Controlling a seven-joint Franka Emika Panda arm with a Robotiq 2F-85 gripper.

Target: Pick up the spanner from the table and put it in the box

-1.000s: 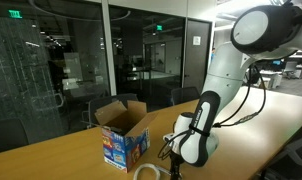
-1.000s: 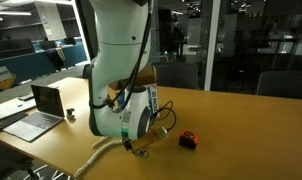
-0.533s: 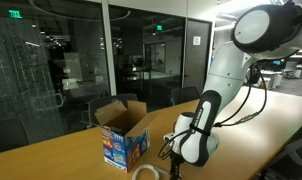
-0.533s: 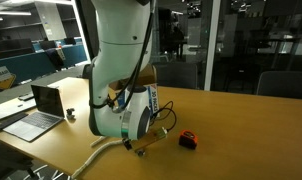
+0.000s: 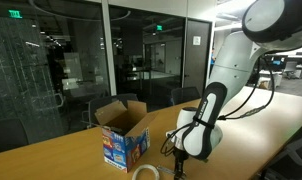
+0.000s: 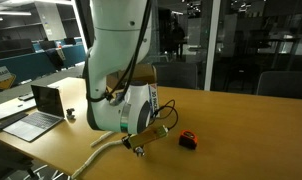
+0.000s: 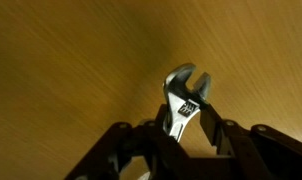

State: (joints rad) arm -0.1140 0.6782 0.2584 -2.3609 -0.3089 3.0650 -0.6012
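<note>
The raised flaps are above my fingers, so I need to go up, across, then down over the box's open top (image 5: 122, 121) to release the spanner.
In the wrist view my gripper (image 7: 181, 115) is shut on the spanner (image 7: 181, 95), a silvery adjustable wrench whose open jaw end sticks out past the fingers over the wooden table. In both exterior views the gripper (image 5: 175, 163) (image 6: 138, 148) hangs low, just above the table, and the spanner can be made out there, its silvery handle sticking out beside the fingers in exterior view 1 and its jaw end showing below them in exterior view 2. The box (image 5: 124, 133) is a cardboard carton with open brown flaps and blue-and-white printed sides. It stands a little beside the gripper. In an exterior view only a corner of the box (image 6: 144, 74) shows behind the arm.
A small red-and-black object (image 6: 187, 141) lies on the table close to the gripper. A pale, long curved tube-like thing (image 5: 146, 173) lies at the table's near edge. An open laptop (image 6: 36, 112) sits on the same table. Glass walls stand behind.
The arm has shifted slightly and the gripper has risen a little off the table with the spanner held. The box has not moved.
</note>
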